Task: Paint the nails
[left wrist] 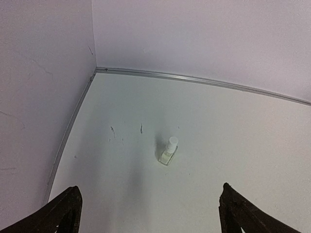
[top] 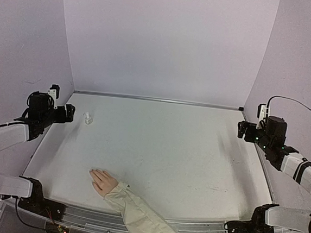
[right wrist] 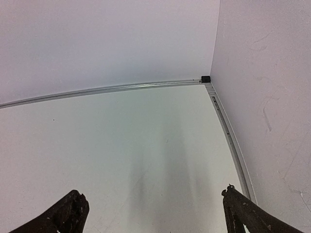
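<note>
My left gripper swings outward over the small bottle next and comes down around its white cap (top: pixel 88 114) (left wrist: pixel 172 141), as the bottle stands upright and alone on the tabletop.
A pale pink hand (top: pixel 103 180) with a cream sleeve (top: pixel 141 219) lies flat near the table's front edge, fingers pointing to the far left; its nails are too small to make out. A small white-capped bottle (top: pixel 89 119) (left wrist: pixel 168 152) stands upright at the far left of the table. My left gripper (top: pixel 68 113) (left wrist: pixel 148 206) hovers just left of the bottle, open, with nothing between its fingers. At the far right edge my right gripper (top: pixel 242 130) (right wrist: pixel 154 208) is raised and open, empty too.
White walls close the table on the left, back and right, with a metal rail (top: pixel 157 100) (right wrist: pixel 102 89) along the back edge and another (right wrist: pixel 232 141) down the right side. Faint dark marks (left wrist: pixel 112 131) show on the table near the bottle.
</note>
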`<state>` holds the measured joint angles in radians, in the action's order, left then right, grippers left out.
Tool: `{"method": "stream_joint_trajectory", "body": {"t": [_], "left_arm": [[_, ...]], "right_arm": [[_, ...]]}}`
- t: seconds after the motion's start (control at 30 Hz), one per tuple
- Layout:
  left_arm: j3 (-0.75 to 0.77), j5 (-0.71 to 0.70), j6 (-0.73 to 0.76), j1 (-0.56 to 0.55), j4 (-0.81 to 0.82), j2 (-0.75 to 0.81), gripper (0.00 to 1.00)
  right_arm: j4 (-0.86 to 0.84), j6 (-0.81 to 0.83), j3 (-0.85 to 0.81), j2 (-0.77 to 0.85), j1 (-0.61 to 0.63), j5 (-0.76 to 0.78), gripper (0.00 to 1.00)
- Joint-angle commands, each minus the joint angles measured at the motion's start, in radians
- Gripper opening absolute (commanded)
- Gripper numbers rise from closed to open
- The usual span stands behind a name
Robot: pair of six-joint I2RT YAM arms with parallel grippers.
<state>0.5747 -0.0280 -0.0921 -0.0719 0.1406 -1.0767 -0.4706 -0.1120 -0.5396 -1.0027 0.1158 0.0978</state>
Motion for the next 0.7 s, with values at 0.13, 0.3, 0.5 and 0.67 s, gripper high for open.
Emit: {"method": "stream_joint_trajectory", "body": {"t": [0.13, 0.3, 0.5, 0.67], "left_arm": [[0.323, 0.053, -0.101, 0.003, -0.295, -0.261, 0.96], [0.581, 0.091, -0.131, 0.003, -0.469, -0.493, 0.89], [0.927, 0.109, -0.139, -0.002, -0.689, -0.785, 0.77], [1.178, 0.065, -0.114, -0.022, -0.852, -0.986, 0.72]], "right_arm": [[0.093, -0.033, -0.174, -0.064, 0.051, 0.091, 0.98], [0.15, -0.051, -0.261, -0.098, 0.075, 0.1, 0.98], [0.208, -0.053, -0.347, -0.13, 0.092, 0.08, 0.98], [0.233, -0.059, -0.383, -0.138, 0.099, 0.065, 0.98]]}}
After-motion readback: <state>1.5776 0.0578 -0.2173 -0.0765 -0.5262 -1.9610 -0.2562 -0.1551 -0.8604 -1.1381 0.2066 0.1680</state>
